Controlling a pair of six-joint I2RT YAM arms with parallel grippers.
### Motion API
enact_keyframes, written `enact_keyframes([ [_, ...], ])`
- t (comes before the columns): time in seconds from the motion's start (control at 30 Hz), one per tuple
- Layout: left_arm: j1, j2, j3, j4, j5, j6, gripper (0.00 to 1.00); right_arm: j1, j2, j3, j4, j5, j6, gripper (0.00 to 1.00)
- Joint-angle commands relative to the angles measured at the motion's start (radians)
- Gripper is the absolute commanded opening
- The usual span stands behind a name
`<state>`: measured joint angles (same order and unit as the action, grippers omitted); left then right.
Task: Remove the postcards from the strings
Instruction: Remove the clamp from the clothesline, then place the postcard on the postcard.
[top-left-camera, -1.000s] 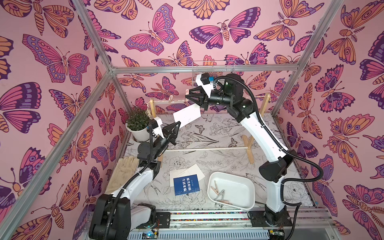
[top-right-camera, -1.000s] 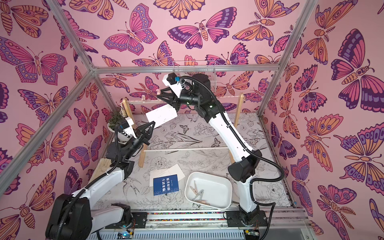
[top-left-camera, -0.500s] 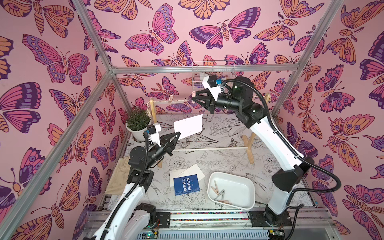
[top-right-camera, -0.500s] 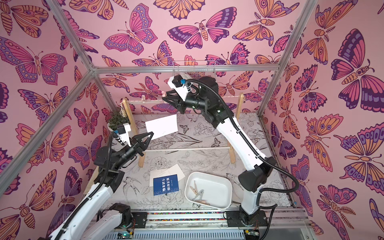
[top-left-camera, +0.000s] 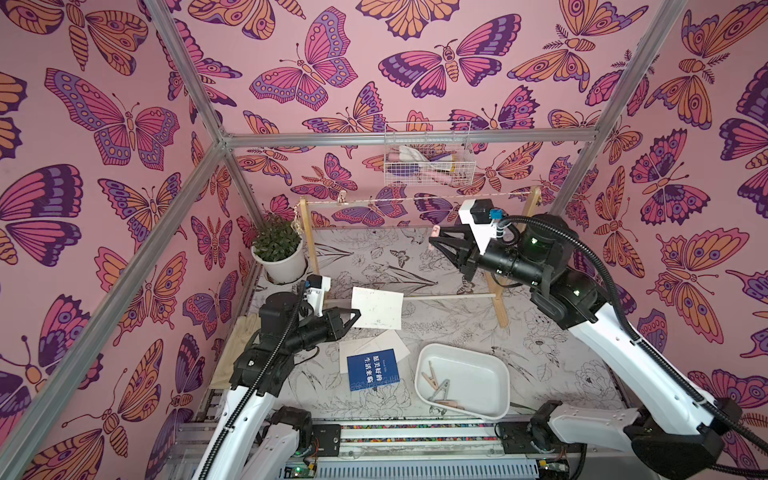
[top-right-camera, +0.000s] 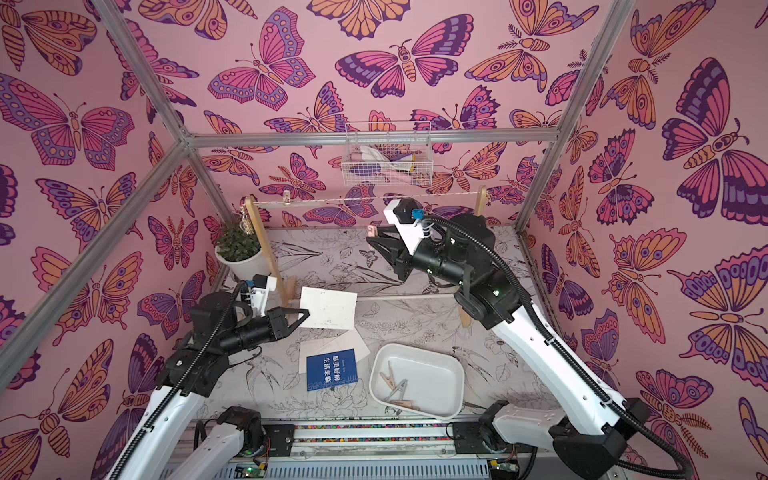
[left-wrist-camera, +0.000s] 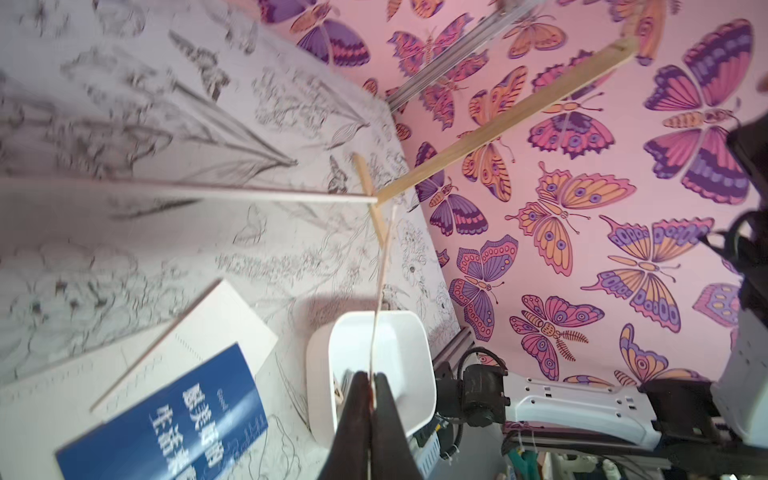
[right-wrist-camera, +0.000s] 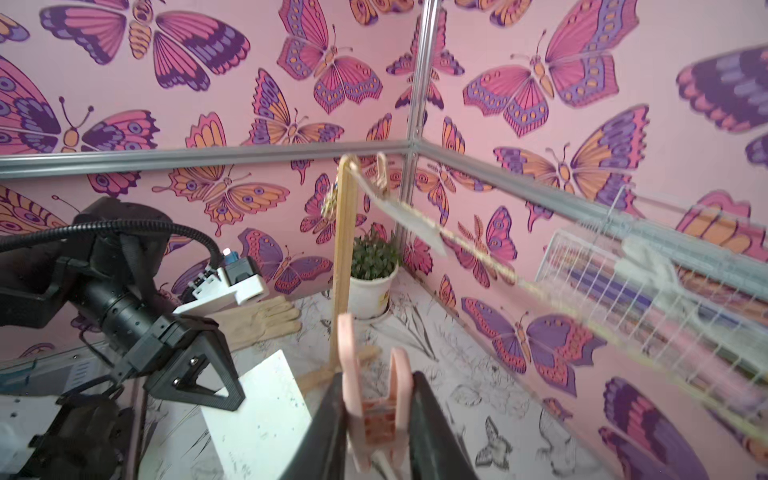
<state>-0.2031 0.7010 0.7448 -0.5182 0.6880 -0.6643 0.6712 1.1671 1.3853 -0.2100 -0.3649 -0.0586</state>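
Note:
The blue postcard (top-left-camera: 372, 370) on the gathered cards lies below and back from my left gripper. My left gripper should move back and down and let go of the white postcard on it.
My left gripper (top-left-camera: 356, 314) (top-right-camera: 304, 314) is shut on the edge of a white postcard (top-left-camera: 377, 307) (top-right-camera: 329, 309), held above the table in front of the frame. The left wrist view shows that card edge-on (left-wrist-camera: 380, 282) between the closed fingers. My right gripper (top-left-camera: 437, 242) (right-wrist-camera: 374, 415) is shut on a pink clothespin (top-left-camera: 434, 231) (right-wrist-camera: 347, 365), below the strings (top-left-camera: 415, 198) (top-right-camera: 374, 198). One wooden clothespin (top-left-camera: 341, 195) stays clipped on the cord. A blue postcard (top-left-camera: 372, 370) (left-wrist-camera: 166, 415) lies on white ones (top-left-camera: 386, 343) on the table.
A white tray (top-left-camera: 494, 374) with several clothespins (top-left-camera: 440, 388) sits at the front right. A potted plant (top-left-camera: 278, 253) and a glove (top-left-camera: 237, 345) are at the left. The wooden posts (top-left-camera: 498, 299) are joined by a white rod (top-left-camera: 449, 296). A wire basket (top-left-camera: 428, 162) hangs on the back wall.
My left arm has carried the white postcard down and forward, away from the cord. My right gripper has moved right and down from the cord with the pink clothespin.

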Motion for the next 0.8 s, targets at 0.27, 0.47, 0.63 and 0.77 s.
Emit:
enact_keyframes([
  [0.27,0.001,-0.098,-0.218,-0.199,-0.004,-0.224,0.0,0.154,-0.16,-0.266,-0.355,0.134,0.138,0.22],
  [0.47,0.0,-0.077,-0.266,-0.22,-0.111,-0.25,0.0,0.195,-0.184,-0.358,-0.411,0.125,0.198,0.21],
  [0.63,-0.001,-0.057,-0.264,-0.225,-0.134,-0.246,0.29,0.195,-0.201,-0.447,-0.384,0.097,0.24,0.22],
  [0.77,-0.001,-0.039,-0.211,-0.245,-0.127,-0.193,0.74,0.197,-0.202,-0.492,-0.37,0.067,0.272,0.22],
])
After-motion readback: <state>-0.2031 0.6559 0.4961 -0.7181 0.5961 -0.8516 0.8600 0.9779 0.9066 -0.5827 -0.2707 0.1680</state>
